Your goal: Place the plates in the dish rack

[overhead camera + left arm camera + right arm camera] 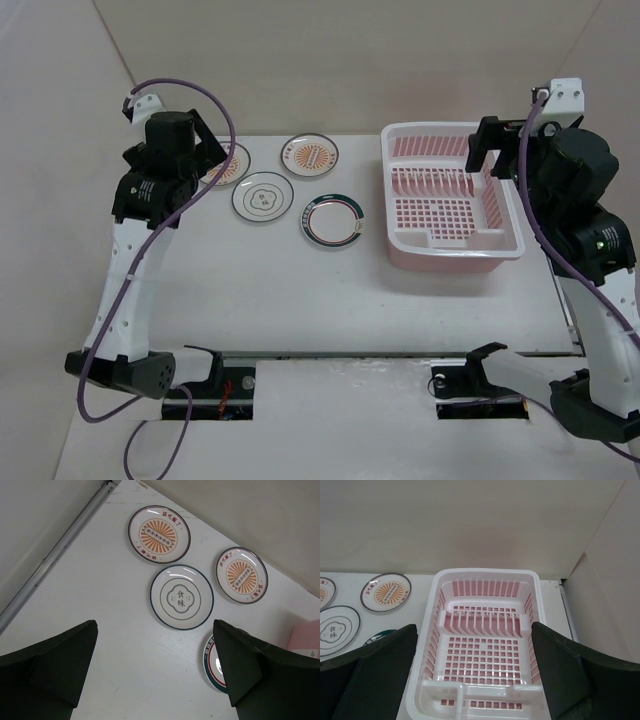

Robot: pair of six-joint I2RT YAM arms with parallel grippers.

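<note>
Bare tabletop borders the near rail-side rim (132,541) of the orange-patterned plate below, so next my left gripper should move down and tilt onto that rim.
Four plates lie flat at the table's back left. One orange-patterned plate (310,153) (241,575) lies in the open. The other orange-patterned plate (234,165) (160,534) is partly under my left arm in the top view. The flower-outline plate (262,199) (181,597) and the green-ring plate (333,221) (212,662) lie nearer. The dish rack (392,200) (436,610) stands empty at the back right. My left gripper (200,150) (154,625) is open and empty, high above the plates. My right gripper (490,148) (473,626) is open and empty above the rack.
Beige walls close the back and sides. A metal rail (60,550) runs along the table's left edge. The table's right edge (565,610) lies close beside the rack. A purple cable (226,115) loops over my left arm.
</note>
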